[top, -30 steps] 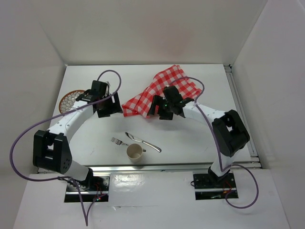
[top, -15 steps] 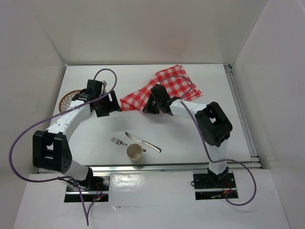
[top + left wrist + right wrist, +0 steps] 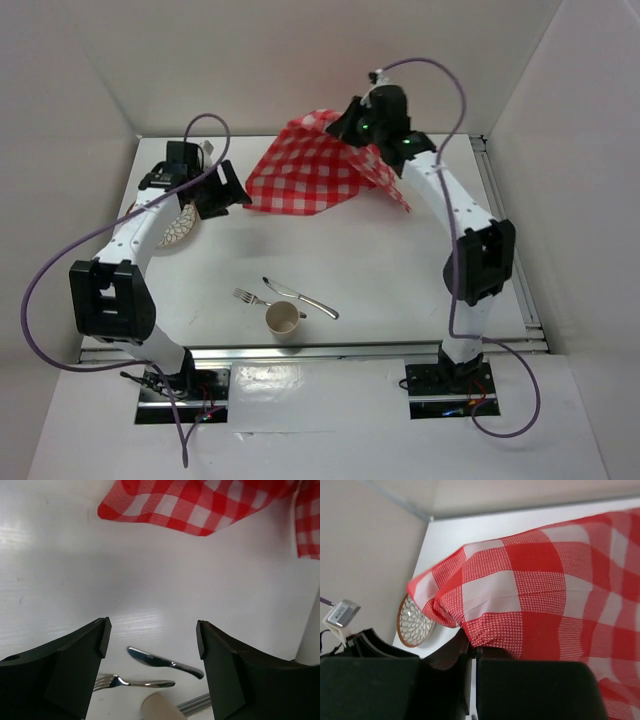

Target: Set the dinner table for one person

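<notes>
Next, the left gripper brings its open fingers across and down onto the cloth's unheld corner, which lies below and to its right in the top view.
My right gripper is shut on a corner of the red-and-white checked cloth, held high over the far side of the dinner table. The cloth hangs spread below it. The right wrist view shows the jaws pinched on a fold of the cloth. My left gripper stands open and empty at the far left, beside the cloth's left tip. A patterned plate lies partly under the left arm. A knife, a fork and a beige cup sit near the front edge.
White walls close the table in on the left, back and right. Metal rails run along the right edge and the front edge. Through the left gripper I see the knife, fork and cup.
My right gripper has shut on the cloth and raised it up and toward the back wall, so it now hangs unfolded. My left arm has drawn back to the left, over the plate.
</notes>
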Motion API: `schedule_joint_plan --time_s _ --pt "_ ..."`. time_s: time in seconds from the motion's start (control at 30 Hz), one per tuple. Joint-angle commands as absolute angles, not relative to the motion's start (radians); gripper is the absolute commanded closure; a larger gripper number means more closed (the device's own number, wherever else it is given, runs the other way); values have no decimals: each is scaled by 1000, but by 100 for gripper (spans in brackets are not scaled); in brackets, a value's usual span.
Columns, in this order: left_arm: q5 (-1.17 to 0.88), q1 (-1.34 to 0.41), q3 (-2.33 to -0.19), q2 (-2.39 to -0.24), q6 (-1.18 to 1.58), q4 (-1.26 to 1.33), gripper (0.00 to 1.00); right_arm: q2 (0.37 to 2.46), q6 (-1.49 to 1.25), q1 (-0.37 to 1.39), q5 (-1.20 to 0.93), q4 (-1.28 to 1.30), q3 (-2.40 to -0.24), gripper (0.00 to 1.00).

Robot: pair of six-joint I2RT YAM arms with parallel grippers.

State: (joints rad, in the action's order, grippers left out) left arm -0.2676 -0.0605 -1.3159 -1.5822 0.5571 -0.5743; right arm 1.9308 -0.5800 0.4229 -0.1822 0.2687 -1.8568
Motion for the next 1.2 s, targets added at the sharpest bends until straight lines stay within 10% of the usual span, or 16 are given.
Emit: schedule_joint_plan --time_s 0.0,0.47,0.53,0.57,0.67,1.17 --pt "-376 -37 -1411 -1572 572 -555 13 1725 -485 353 -253 348 -1860 100" --pt "-495 -28 -1140 -1537 663 -426 5 990 -468 213 -174 421 -778 92" --pt "-495 -28 -1214 -1593 676 -446 5 989 -501 213 -135 457 -764 75" --pt "-495 -37 -1248 -1668 676 -455 5 989 -512 213 -123 474 -764 51" --pt "-442 -90 -1448 -1810 676 -553 6 976 -534 213 -101 514 -764 38" --pt "-92 -265 -2061 -2328 802 -769 12 813 -609 204 39 799 -977 42"
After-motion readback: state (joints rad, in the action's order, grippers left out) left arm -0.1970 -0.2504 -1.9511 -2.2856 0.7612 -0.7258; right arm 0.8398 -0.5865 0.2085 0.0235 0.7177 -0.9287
